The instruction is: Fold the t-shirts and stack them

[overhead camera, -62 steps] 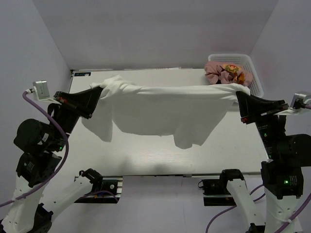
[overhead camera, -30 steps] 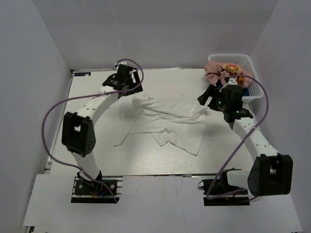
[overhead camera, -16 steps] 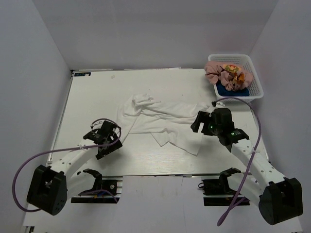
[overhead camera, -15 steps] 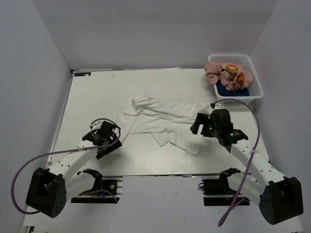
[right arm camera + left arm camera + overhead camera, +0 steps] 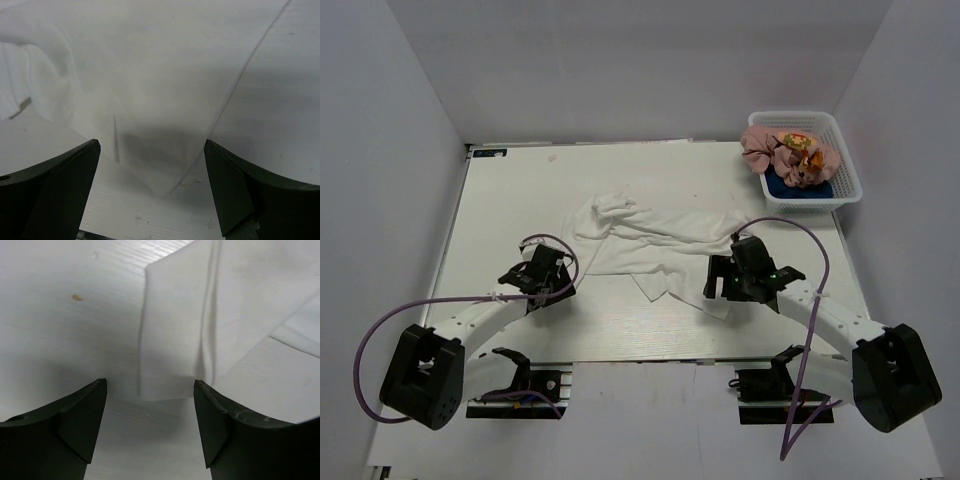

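Observation:
The robot's right gripper should next move back toward the base and down onto the white t-shirt's pointed near hem (image 5: 160, 181), since that tip of the hem lies flat between its open fingers.
The white t-shirt (image 5: 660, 245) lies crumpled and partly spread on the middle of the table (image 5: 500, 200). My left gripper (image 5: 560, 287) sits low at its near left corner, open. In the left wrist view that corner (image 5: 170, 365) lies just ahead of the left gripper (image 5: 150, 385), between the fingertips and unclamped. My right gripper (image 5: 718, 287) is open at the near right corner. The right wrist view shows the pointed hem (image 5: 165, 170) lying between the fingers of the right gripper (image 5: 151, 146). The pink t-shirt (image 5: 770, 148) and navy t-shirt (image 5: 790, 188) lie in the basket.
The white mesh basket (image 5: 847, 170) stands at the table's far right corner. Both arm bases are bolted at the near edge, with purple cables looping beside them. Grey walls close in the table on three sides.
Two seconds ago both grippers held the white shirt stretched in the air; it now lies on the table. Both arms have swung to its near corners, and the left jaws have opened wide.

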Controlling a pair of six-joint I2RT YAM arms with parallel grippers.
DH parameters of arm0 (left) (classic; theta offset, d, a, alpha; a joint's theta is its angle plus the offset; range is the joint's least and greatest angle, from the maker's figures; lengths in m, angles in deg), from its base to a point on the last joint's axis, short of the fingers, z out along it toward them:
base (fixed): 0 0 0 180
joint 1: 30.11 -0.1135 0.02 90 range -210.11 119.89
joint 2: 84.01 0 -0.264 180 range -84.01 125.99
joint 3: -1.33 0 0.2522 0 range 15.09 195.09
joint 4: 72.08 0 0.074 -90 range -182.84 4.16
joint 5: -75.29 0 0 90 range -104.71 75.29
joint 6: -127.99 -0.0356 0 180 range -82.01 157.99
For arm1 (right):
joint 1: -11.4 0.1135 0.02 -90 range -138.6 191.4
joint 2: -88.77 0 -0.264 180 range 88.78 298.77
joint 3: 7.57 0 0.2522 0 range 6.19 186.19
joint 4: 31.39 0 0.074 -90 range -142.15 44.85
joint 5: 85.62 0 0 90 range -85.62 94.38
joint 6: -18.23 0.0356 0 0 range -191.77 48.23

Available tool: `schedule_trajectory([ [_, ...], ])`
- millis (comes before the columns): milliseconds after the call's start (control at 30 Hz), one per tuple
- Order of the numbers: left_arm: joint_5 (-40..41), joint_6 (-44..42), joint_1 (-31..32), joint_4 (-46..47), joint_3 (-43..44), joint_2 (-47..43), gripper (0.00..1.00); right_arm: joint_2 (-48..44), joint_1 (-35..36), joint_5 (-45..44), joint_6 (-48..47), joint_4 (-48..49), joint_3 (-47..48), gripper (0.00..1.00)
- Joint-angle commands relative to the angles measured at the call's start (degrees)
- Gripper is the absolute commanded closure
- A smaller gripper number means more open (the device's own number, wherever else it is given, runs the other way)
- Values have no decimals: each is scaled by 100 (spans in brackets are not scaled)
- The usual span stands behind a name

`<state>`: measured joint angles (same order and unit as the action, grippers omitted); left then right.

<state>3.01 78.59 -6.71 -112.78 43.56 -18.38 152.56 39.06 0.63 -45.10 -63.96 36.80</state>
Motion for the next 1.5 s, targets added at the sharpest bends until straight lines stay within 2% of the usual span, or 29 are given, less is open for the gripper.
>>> schedule_trajectory([
  [0, -390, -648, 24, 846, -87, -94, 22, 168, 143, -82, 110, 237, 243, 10],
  [100, -392, -711, 24, 918, 27, 239, 32, 248, 187, -109, 118, 194, 296, 10],
  [133, -444, -772, 24, 831, 97, 388, 42, 248, 196, -161, 136, 124, 296, 10],
  [200, -444, -773, 24, 699, 316, 696, 55, 239, 222, -197, 189, 62, 279, 10],
  [233, -444, -773, 24, 629, 439, 958, 67, 178, 231, -231, 206, 35, 279, 10],
  [300, -628, -852, 24, 628, 501, 1118, 80, 99, 222, -249, 224, -87, 253, 10],
  [367, -681, -905, 24, 568, 502, 1172, 100, 38, 257, -319, 215, -193, 209, 10],
  [433, -769, -905, 24, 637, 450, 1041, 100, -15, 249, -302, 224, -272, 208, 10],
  [533, -1059, -905, 24, 708, 178, 330, 100, -33, 310, -214, 224, -500, 235, 10],
  [633, -1935, -580, 24, 883, -25, -584, 100, -51, 485, -126, 172, -834, 287, 10],
  [700, -2192, -388, 24, 805, 61, -1049, 100, -16, 634, -178, 189, -1045, 296, 10],
  [867, -2896, -333, 24, 243, 448, -1333, 100, 195, 934, -337, 347, -1037, 209, 10],
  [900, -2957, -281, 24, 172, 501, -1333, 100, 308, 969, -711, 530, -933, 191, 10],
  [967, -3151, -281, 24, 119, 581, -1394, 100, 362, 978, -899, 724, -835, 103, 11],
  [1100, -3335, -210, 24, 5, 765, -1517, 100, 660, 961, -1479, 1365, -352, -55, 28],
  [1167, -3336, -158, 24, -83, 958, -1579, 100, 757, 961, -1480, 1411, -80, -20, 43],
  [1200, -3336, -158, 24, -197, 1020, -1649, 100, 766, 978, -1454, 1402, -18, 6, 75],
  [1233, -3205, -1, 24, -267, 1090, -1649, 100, 688, 978, -1427, 1419, 69, 41, 92],
  [1267, -3108, 79, 24, -329, 1247, -1789, 100, 627, 978, -1462, 1332, 35, 215, 100],
  [1333, -2976, 141, -45, -399, 1441, -1877, 100, 242, 1013, -1680, 1191, -17, 357, 100],
  [1467, -2301, 492, -46, -698, 2344, -1939, 100, -497, 987, -2392, 787, -561, 1279, 100],
])
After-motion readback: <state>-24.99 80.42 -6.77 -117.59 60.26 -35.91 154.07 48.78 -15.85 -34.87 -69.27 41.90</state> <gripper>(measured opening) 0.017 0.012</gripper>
